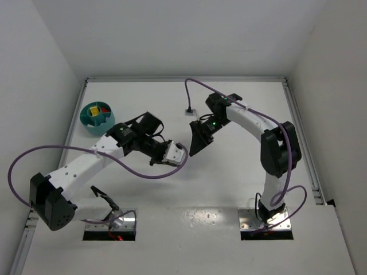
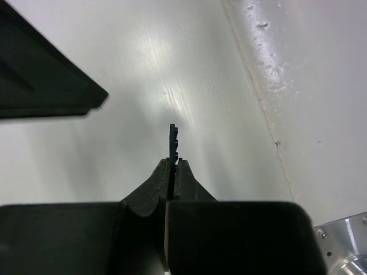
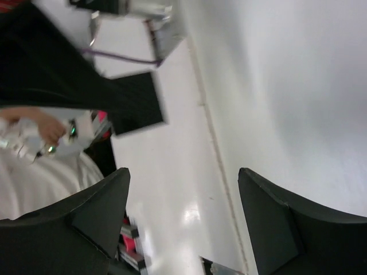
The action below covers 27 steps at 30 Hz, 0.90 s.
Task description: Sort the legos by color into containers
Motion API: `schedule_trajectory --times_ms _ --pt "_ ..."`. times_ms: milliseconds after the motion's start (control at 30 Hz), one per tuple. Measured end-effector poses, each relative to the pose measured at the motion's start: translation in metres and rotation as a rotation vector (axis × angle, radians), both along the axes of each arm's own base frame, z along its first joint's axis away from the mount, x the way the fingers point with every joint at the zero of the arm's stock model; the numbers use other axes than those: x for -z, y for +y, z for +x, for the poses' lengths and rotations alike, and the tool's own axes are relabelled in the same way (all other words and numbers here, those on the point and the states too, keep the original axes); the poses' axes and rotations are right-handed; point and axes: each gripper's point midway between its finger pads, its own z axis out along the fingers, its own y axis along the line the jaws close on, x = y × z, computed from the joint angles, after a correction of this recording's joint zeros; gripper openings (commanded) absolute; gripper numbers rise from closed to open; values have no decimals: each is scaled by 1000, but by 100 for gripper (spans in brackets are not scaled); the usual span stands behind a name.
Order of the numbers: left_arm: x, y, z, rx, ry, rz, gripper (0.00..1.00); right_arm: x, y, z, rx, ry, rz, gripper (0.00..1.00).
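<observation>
My left gripper moves to the left in the top view next, over the round teal bowl (image 1: 90,122), whose sections hold bricks apart by color.
My left gripper (image 2: 174,163) is shut on a thin dark brick (image 2: 173,139) that looks blue; it stands edge-on and sticks out past the fingertips, above the white table. In the top view the left gripper (image 1: 182,152) is at mid-table, tip to tip with my right gripper (image 1: 198,143). The right gripper (image 3: 183,177) is open and empty, its fingers (image 3: 97,212) wide apart. The round teal bowl (image 1: 90,122) stands at the far left, well behind the left gripper, with a yellow brick (image 1: 94,110) and a red brick (image 1: 104,109) in separate compartments.
A right gripper finger (image 2: 40,80) shows as a dark shape at the upper left of the left wrist view. A purple cable (image 1: 143,172) loops over the left arm. A small white connector (image 1: 188,111) sits on the right arm, at the end of its purple cable. White walls enclose the table.
</observation>
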Motion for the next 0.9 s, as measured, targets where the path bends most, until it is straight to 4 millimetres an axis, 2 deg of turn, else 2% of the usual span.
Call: schedule_trajectory --times_ms 100,233,367,400,467,600,700,767,833,900 --pt "-6 16 12 -108 -11 -11 0 22 -17 25 115 -3 -88 77" --pt "-17 64 51 -394 -49 -17 0 37 -36 51 215 -34 -171 77" --pt "-33 138 98 -755 -134 -26 0 41 -39 62 221 -60 -197 77" --pt "-36 163 110 -868 -159 -17 0 45 -40 63 219 -58 -210 77" --pt "-36 192 122 -971 -126 -15 0 47 -41 63 218 -52 -218 77" --pt "-57 296 171 -1280 -80 -41 0 49 -42 62 212 -52 -222 77" --pt "-67 371 203 -1400 -45 -90 0 49 -42 62 209 -57 -221 77" --pt "-68 412 216 -1452 -2 -115 0 49 -42 62 203 -64 -218 77" --pt "-62 443 227 -1482 33 -119 0 49 -42 62 200 -68 -217 77" --pt "-45 460 235 -1489 79 -113 0 49 -42 62 198 -73 -215 77"
